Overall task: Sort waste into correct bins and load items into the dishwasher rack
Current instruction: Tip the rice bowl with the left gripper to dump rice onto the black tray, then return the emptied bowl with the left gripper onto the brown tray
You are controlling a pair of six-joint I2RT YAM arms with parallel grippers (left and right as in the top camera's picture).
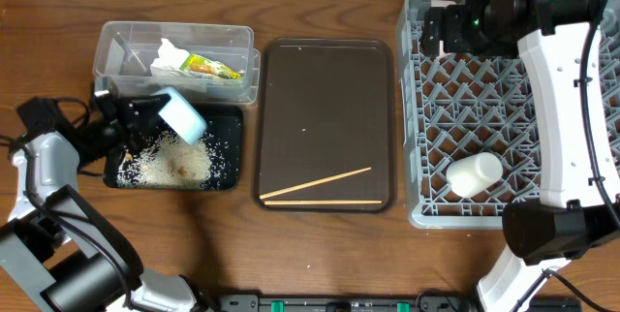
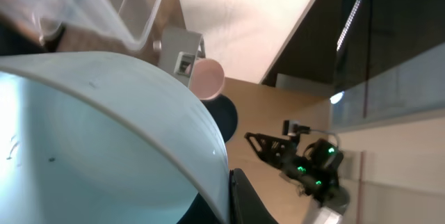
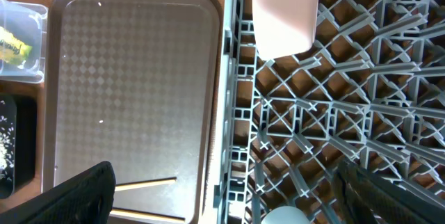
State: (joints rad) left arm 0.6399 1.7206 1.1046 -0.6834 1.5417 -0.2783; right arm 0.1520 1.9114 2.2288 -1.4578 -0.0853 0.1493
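Note:
Next, my left gripper swings from over the black tray (image 1: pixel 232 152), rights the bowl and lowers it onto the brown serving tray's bare middle (image 1: pixel 302 130), since only specks remain inside.
My left gripper (image 1: pixel 147 118) is shut on the rim of the light-blue bowl (image 1: pixel 182 115), tipped over the black tray (image 1: pixel 232 152), where loose rice (image 1: pixel 170 162) lies. The bowl fills the lower left of the left wrist view (image 2: pixel 90 140). The clear tub (image 1: pixel 116 41) holds the white napkin (image 1: pixel 167 57) and the yellow-green wrapper (image 1: pixel 213 67). Two chopsticks (image 1: pixel 320 183) lie on the brown serving tray. My right gripper (image 1: pixel 441 29) is open and empty over the far left corner of the grey rack (image 1: pixel 417 118). A white cup (image 1: pixel 474 173) lies in the rack. A pale pink cup lies in the rack. The blue plate is out of view.
The brown serving tray (image 1: pixel 325 89) sits between the bins and the rack. The right arm's white link (image 1: pixel 567 109) runs over the rack's right side. Cables (image 1: pixel 48 118) lie at the table's left edge.

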